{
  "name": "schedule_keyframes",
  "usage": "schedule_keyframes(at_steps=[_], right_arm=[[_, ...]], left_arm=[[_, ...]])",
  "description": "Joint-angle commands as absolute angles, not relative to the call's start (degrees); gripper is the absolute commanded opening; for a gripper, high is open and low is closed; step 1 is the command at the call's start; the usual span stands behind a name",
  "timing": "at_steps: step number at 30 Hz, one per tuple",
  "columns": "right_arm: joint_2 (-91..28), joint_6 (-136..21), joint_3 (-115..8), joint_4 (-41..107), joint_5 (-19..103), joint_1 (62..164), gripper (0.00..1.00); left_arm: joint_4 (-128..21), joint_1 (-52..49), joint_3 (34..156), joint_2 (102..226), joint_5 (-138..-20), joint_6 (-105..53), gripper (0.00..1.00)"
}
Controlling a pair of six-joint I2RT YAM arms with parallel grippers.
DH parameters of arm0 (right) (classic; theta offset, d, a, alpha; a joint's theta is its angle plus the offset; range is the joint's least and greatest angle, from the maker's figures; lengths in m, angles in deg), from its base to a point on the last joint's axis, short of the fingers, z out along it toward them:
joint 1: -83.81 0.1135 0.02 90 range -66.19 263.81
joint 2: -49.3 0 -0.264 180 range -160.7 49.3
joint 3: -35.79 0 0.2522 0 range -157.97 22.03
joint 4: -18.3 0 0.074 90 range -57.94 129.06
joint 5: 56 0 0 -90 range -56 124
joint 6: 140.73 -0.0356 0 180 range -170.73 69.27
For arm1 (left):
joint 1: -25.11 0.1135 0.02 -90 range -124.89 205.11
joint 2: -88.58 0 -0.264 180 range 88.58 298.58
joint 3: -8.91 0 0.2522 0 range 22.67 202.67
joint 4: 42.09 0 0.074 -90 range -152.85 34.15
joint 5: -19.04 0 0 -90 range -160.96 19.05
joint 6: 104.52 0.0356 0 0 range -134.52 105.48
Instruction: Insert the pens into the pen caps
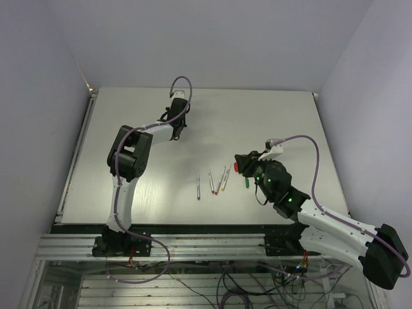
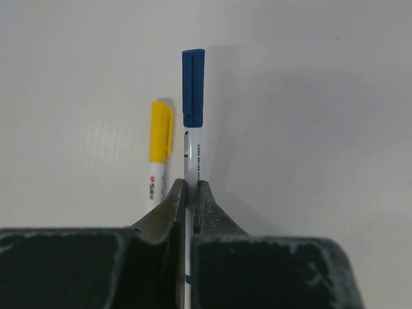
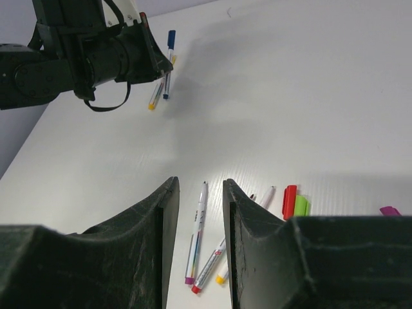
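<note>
My left gripper lowers toward the tabletop beside the yellow-capped pen [image 2: 159,145] next and releases the white pen, since its blue cap [image 2: 192,87] is already on.
My left gripper [image 2: 191,185] is shut on a white pen with a blue cap [image 2: 192,87] on it, low over the table at the far middle [image 1: 175,133]. A yellow-capped pen [image 2: 159,145] lies just left of it. My right gripper [image 3: 199,187] is open and empty above three uncapped pens: one with a magenta end [image 3: 197,232], one red [image 3: 209,270], one yellow [image 3: 222,278]. They show in the top view [image 1: 210,181] left of that gripper [image 1: 239,162]. A red cap [image 3: 289,201], a green cap [image 3: 300,206] and a magenta cap [image 3: 389,210] lie to their right.
The left arm [image 3: 77,58] stretches across the far left of the right wrist view. A grey wall [image 1: 38,96] borders the table on the left and another on the right. The table's metal front rail [image 1: 193,244] runs between the arm bases.
</note>
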State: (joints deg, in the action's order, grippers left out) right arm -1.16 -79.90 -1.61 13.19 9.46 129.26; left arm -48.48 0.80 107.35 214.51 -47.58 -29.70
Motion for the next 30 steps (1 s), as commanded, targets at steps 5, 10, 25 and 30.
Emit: schedule_keyframes(at_steps=[5, 10, 25, 30], right_arm=[[-1.5, -81.2, -1.0, 12.9, 8.8, 129.3, 0.33], [-1.5, -81.3, -0.8, 12.6, 9.2, 129.3, 0.33], [-2.6, -81.4, -0.9, 11.2, 10.5, 129.3, 0.32], [-3.0, -81.3, -0.8, 10.4, 10.9, 129.3, 0.32]], left_arm=[[-51.4, 2.3, 111.9, 218.5, -46.1, -28.1, 0.07], [-51.6, 2.3, 111.7, 219.1, -47.2, -29.1, 0.12], [-48.0, 2.3, 106.2, 212.7, -51.7, -31.4, 0.37], [-47.7, 2.3, 104.8, 209.1, -52.6, -32.0, 0.38]])
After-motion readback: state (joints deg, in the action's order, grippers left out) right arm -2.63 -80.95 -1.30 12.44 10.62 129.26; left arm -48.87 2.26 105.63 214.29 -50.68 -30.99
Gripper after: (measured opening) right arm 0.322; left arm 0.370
